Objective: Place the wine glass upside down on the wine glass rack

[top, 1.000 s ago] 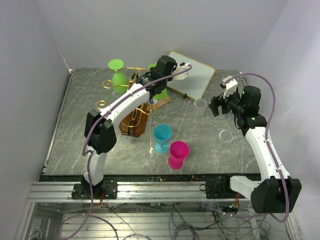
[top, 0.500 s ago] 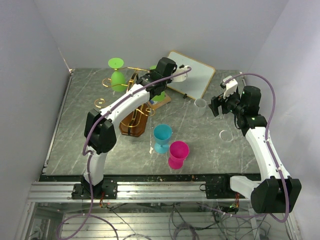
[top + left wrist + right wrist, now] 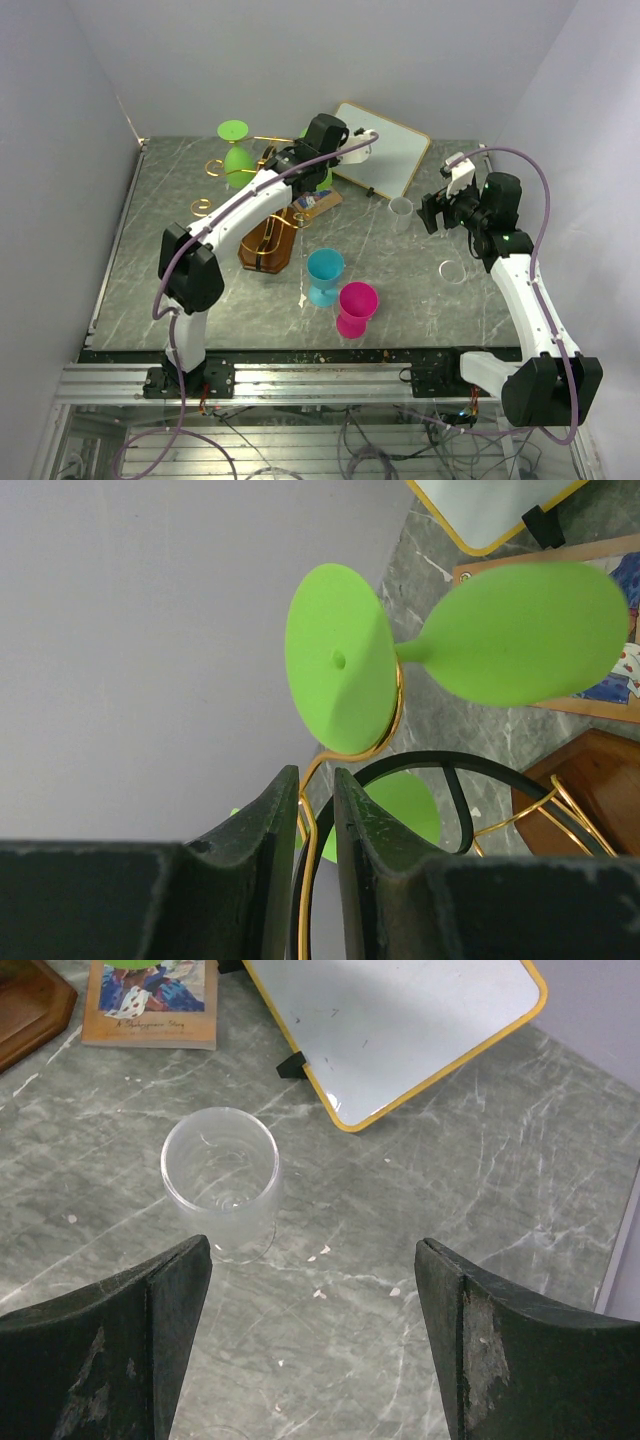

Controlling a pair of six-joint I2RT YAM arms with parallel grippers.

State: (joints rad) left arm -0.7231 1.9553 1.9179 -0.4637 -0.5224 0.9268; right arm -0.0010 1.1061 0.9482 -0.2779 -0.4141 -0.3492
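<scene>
The right gripper moves to the left in the top view next, onto the clear glass's nearest rim edge (image 3: pixel 411 204) (image 3: pixel 277 1168), since the clear glass's opening faces up.
The gold wire rack (image 3: pixel 262 212) with a dark brown wooden base (image 3: pixel 268 250) stands at the back left. One green wine glass (image 3: pixel 236 152) hangs upside down on its left arm. A second green glass (image 3: pixel 520 630) hangs by its foot (image 3: pixel 335 670) in a gold scroll ring; from above it (image 3: pixel 322 181) is mostly hidden by my left arm. My left gripper (image 3: pixel 292 160) (image 3: pixel 316 810) is among the rack's wires, with only a narrow gap between its jaws and nothing held; a gold wire (image 3: pixel 308 850) runs behind the gap. My right gripper (image 3: pixel 432 212) (image 3: pixel 315 1340) is open and empty.
A clear glass (image 3: pixel 401 209) (image 3: pixel 220 1175) stands upright just ahead of the right gripper. A blue glass (image 3: pixel 325 275) and a pink glass (image 3: pixel 357 308) stand mid-table. A white tilted board (image 3: pixel 385 150) is at the back. A second clear glass (image 3: pixel 452 271) stands on the right. A small paperback book (image 3: pixel 150 995) lies by the base.
My left gripper has shifted a little to the left along the rack, covering more of the second green glass. The right arm has not moved.
</scene>
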